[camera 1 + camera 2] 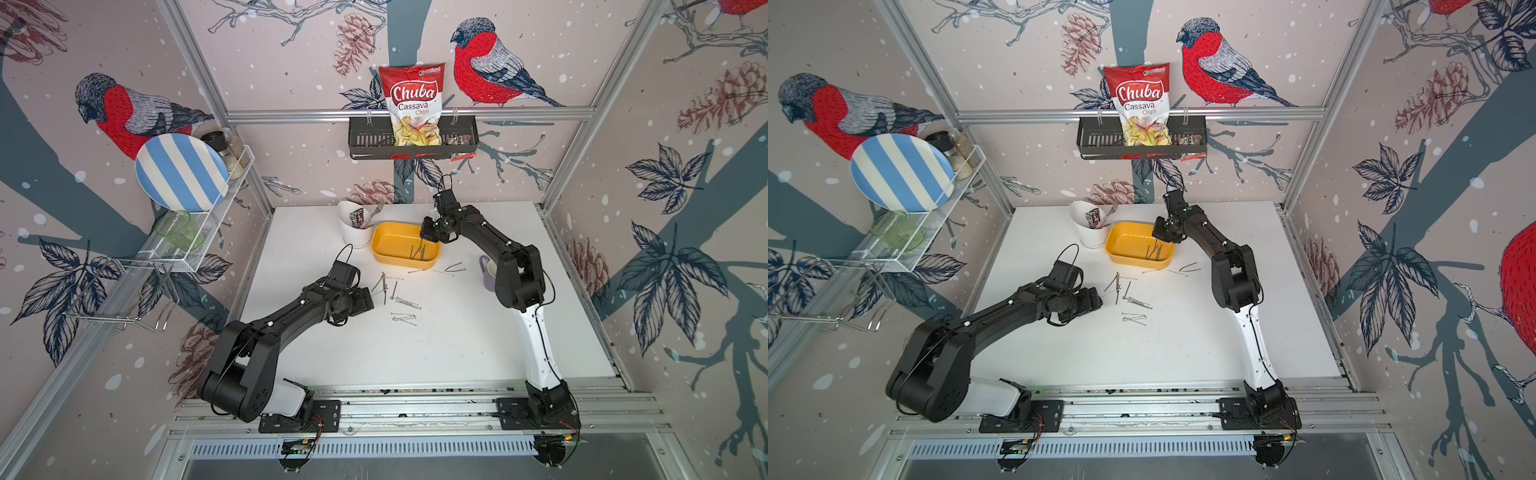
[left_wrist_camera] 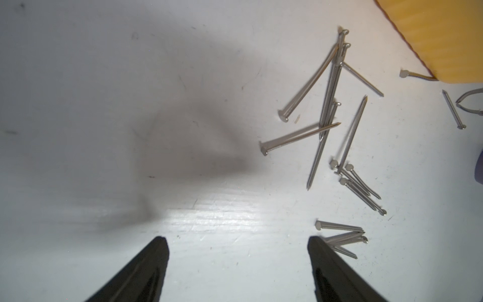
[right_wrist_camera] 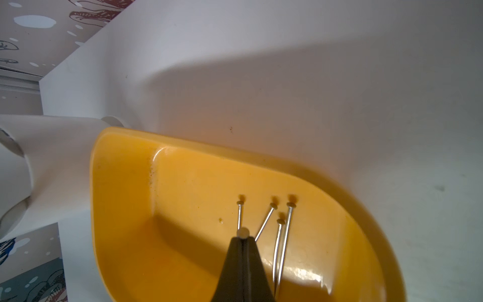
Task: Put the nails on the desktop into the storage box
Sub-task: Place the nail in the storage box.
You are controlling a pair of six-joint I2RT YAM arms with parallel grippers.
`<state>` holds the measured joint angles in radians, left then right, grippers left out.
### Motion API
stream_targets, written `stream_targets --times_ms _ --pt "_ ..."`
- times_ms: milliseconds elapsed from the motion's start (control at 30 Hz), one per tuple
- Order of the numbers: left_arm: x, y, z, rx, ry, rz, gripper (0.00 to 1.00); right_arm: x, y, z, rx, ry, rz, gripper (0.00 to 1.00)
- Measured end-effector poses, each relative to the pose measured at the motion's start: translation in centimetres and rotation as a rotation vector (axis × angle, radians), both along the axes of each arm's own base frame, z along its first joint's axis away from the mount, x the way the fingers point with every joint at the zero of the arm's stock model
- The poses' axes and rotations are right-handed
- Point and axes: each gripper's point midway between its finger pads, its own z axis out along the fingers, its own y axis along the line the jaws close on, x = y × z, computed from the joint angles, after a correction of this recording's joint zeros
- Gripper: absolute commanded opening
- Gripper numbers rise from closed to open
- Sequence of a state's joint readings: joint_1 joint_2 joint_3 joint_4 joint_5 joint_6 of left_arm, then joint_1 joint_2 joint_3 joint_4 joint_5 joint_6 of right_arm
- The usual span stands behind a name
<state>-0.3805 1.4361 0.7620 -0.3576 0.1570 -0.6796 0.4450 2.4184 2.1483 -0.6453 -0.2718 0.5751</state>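
Note:
Next, my right gripper lowers the nail deeper between the storage box's yellow sides and releases it beside the nails there. The box's bottom lies just below the gripper.
Several grey nails lie scattered on the white desktop, with a few more beside the yellow storage box. Several nails rest inside the box. My right gripper hangs over the box, shut on a nail whose flat head shows at the tips. My left gripper is open low over the desktop, just left of the scattered nails, with nothing between its fingers.
A white cutlery cup stands touching the box's left end. A lilac mug sits partly hidden behind the right arm. On the back wall hangs a black basket with a chips bag. A wire rack juts from the left wall.

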Motion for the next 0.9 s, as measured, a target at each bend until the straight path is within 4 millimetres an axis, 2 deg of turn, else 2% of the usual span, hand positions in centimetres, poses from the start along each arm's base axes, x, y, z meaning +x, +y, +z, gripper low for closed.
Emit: stream_targets --times_ms 167,333,633,767,900 --pt "1.0 -0.3 0.0 0.006 0.000 -0.020 0.87 -0.1 0.0 -1.6 -0.010 0.023 0.000 0.00" --pt "1.4 -0.7 -0.1 0.000 0.007 -0.041 0.87 -0.5 -0.2 -3.4 -0.027 0.057 0.000 0.05" --pt "1.8 -0.8 -0.2 0.002 0.009 -0.046 0.87 -0.5 -0.8 -3.9 -0.037 0.067 0.003 0.20" --pt "2.1 -0.9 -0.2 -0.001 0.003 -0.045 0.87 -0.5 -1.0 -2.8 -0.033 0.055 0.013 0.26" --pt "2.8 -1.2 0.1 -0.005 -0.010 -0.043 0.87 -0.7 -0.5 0.7 0.000 -0.004 0.048 0.28"
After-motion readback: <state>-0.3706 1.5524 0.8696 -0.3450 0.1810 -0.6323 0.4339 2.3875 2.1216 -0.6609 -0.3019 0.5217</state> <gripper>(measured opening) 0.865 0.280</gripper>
